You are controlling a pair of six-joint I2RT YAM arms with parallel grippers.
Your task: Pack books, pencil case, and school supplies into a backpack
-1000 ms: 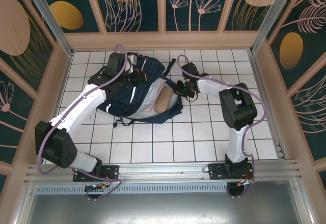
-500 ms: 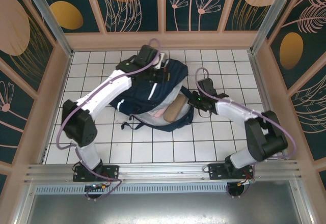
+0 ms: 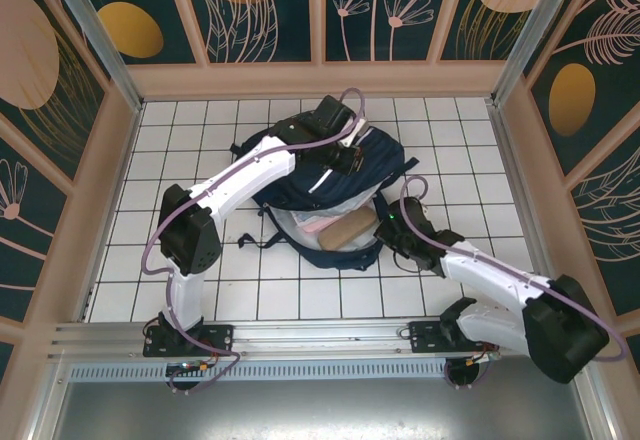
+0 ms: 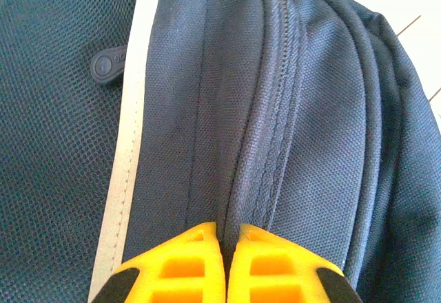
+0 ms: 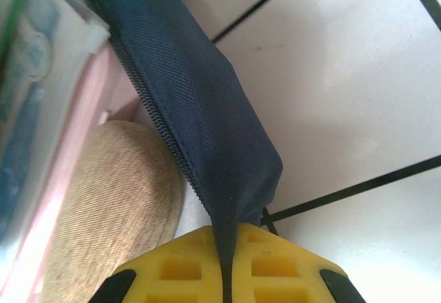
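Note:
Next, my right gripper draws the zipper-edged flap outward over the tiles beside the pack and releases it, because the pack's opening faces the near side.
The navy backpack lies mid-table with its mouth open toward the near side. A tan pouch and a pink case sit in the opening. My left gripper is shut on a fold of the backpack beside a seam, fingertips pinching the cloth. My right gripper is shut on the zipper-edged flap at the mouth's right side. The tan pouch and pink case lie just left of it, with a green strip at the top left. The books are hidden.
White tiled floor runs all round the pack. Dark straps trail off its left near side. Pink-framed walls close the left, back and right. A white stripe and a zipper pull lie left of my left fingers.
Both arms swung right and carried the backpack with them, about a tile and a half. The right gripper also drew toward the near side. Both grips held throughout.

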